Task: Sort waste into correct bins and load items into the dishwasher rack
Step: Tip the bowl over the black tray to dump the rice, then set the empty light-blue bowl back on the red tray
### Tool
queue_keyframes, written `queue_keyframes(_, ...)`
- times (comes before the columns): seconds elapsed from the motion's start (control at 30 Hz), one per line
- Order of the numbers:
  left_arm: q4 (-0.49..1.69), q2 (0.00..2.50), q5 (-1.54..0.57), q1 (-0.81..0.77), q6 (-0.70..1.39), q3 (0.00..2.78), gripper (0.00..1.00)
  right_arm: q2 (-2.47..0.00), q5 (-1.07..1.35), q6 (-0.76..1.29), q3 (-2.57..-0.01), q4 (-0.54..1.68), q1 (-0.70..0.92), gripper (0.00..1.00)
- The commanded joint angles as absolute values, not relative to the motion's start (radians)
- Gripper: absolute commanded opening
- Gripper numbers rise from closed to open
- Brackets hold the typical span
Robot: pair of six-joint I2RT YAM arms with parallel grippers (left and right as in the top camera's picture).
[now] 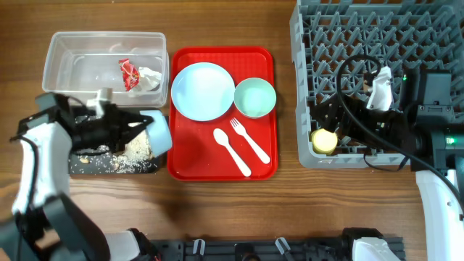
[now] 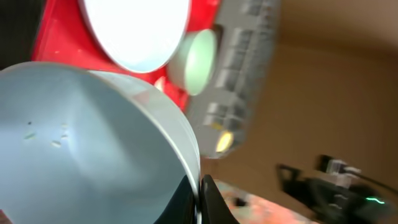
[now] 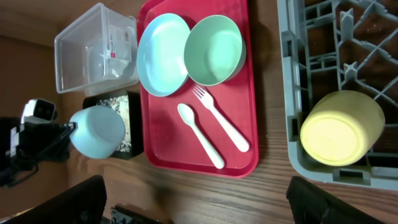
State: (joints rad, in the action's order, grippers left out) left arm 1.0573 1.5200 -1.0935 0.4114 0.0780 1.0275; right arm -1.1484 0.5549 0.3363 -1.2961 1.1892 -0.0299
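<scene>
The red tray has an empty patch beside the spoon, which lies to its right in the overhead view, so the robot's left gripper will next swing onto that patch and release the bowl upright.
My left gripper [image 1: 138, 129] is shut on the rim of the small pale blue bowl [image 1: 158, 130] and holds it tipped on its side over the black tray [image 1: 109, 164], where beige crumbs lie. In the left wrist view the fingers [image 2: 200, 200] pinch the bowl wall [image 2: 93, 137]. The red wrapper [image 1: 130, 73] lies in the clear tub [image 1: 65, 54]. The pale blue plate [image 1: 202, 90], green bowl [image 1: 254, 97], fork [image 1: 250, 140] and spoon [image 1: 231, 151] sit on the red serving tray. My right gripper [image 3: 199, 205] is open and empty above the rack's [image 1: 406, 29] front left corner, next to the yellow cup [image 3: 341, 127].
The red serving tray [image 1: 188, 156] lies between the bins and the rack. Bare wooden table runs along the front edge. The right arm's cable [image 1: 348, 72] loops over the rack.
</scene>
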Motion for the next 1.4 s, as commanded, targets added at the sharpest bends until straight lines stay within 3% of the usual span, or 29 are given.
queue_keyframes(0.0,1.002,1.378,-0.784,0.263,0.329,1.036,0.04,-1.155,0.538,0.344,-1.307,1.186,-0.032,0.95)
queue_keyframes(0.2,0.970,1.313,-0.418,-0.094,0.509,1.036,0.04,-1.155,0.537,0.344,-1.307,1.187,-0.032,0.95)
queue_keyframes(0.43,0.899,1.475,0.146,-0.560,0.642,1.033,0.04,-1.155,0.508,0.344,-1.307,1.186,-0.032,0.95)
queue_keyframes(0.7,0.749,1.671,0.170,-0.707,0.645,1.033,0.04,-1.155,0.508,0.343,-1.307,1.187,-0.032,0.95)
queue_keyframes(0.83,0.791,1.652,0.170,-0.700,0.645,1.066,0.20,-1.155,0.507,0.341,-1.307,1.186,-0.032,0.96)
queue_keyframes(1.0,0.962,1.565,0.171,-0.641,0.632,1.228,0.75,-1.155,0.491,0.343,-1.307,1.179,-0.032,0.96)
queue_keyframes(1.07,1.027,1.526,0.192,-0.618,0.632,1.293,0.80,-1.155,0.460,0.343,-1.307,1.181,-0.032,0.96)
queue_keyframes(1.13,1.095,1.470,0.242,-0.588,0.624,1.371,1.00,-1.155,0.407,0.342,-1.307,1.184,-0.032,1.00)
queue_keyframes(1.37,1.134,1.274,0.263,-0.500,0.503,1.460,1.00,-1.155,0.265,0.343,-1.307,1.183,-0.032,1.00)
